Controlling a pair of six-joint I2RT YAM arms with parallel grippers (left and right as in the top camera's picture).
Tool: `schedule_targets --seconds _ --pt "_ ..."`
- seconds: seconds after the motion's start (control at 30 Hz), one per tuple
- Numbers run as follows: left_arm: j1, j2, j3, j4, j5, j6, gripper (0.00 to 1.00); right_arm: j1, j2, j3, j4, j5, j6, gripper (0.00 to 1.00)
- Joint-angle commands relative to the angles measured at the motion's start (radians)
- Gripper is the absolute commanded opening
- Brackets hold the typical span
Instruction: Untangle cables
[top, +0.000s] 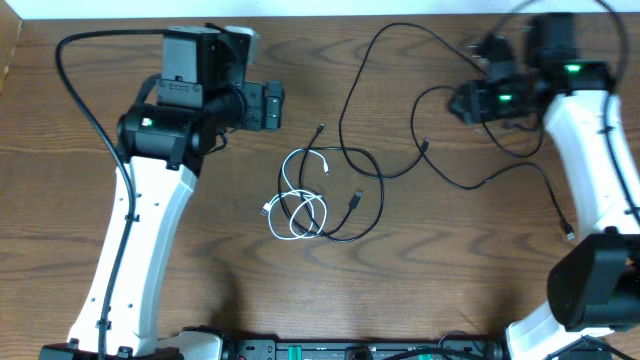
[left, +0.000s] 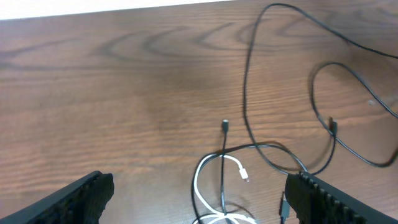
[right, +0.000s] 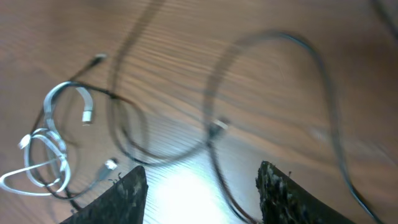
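Note:
The black cable (top: 372, 212) by the white plug is below my right gripper, to its left in the overhead view. My right gripper needs to move across and down onto the cable next.
The white cable (top: 300, 212) lies in small loops at the table's middle, with the thin black cable (top: 372, 212) threaded through and around it; one black plug (top: 320, 129) points away. My left gripper (top: 272, 105) is open and empty, up and left of the tangle. In the left wrist view the white cable (left: 200, 180) and black plug (left: 224, 126) lie ahead between my open fingers (left: 199, 199). My right gripper (top: 460, 100) is open and empty, far right of the tangle. Its blurred view shows the white loops (right: 53, 134) at left, beyond its open fingers (right: 202, 193).
Longer thin black wires (top: 400, 30) run from the back of the table toward the right arm, one ending in a plug (top: 426, 146) and another near the right edge (top: 570, 235). They cross the wood between the tangle and the right gripper.

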Motion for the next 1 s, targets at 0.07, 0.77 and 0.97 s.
schedule_targets --seconds 0.07,0.77,0.97 --pt "0.059 -0.011 0.014 -0.013 -0.006 -0.069 0.94 0.138 0.001 0.017 0.020 -0.022 -0.028 0.52" --pt "0.077 -0.011 0.014 -0.014 -0.006 -0.085 0.94 0.444 0.304 0.017 0.034 0.084 -0.187 0.49" --pt "0.077 -0.011 0.014 -0.026 -0.006 -0.085 0.94 0.464 0.353 0.017 0.035 0.146 -0.187 0.48"
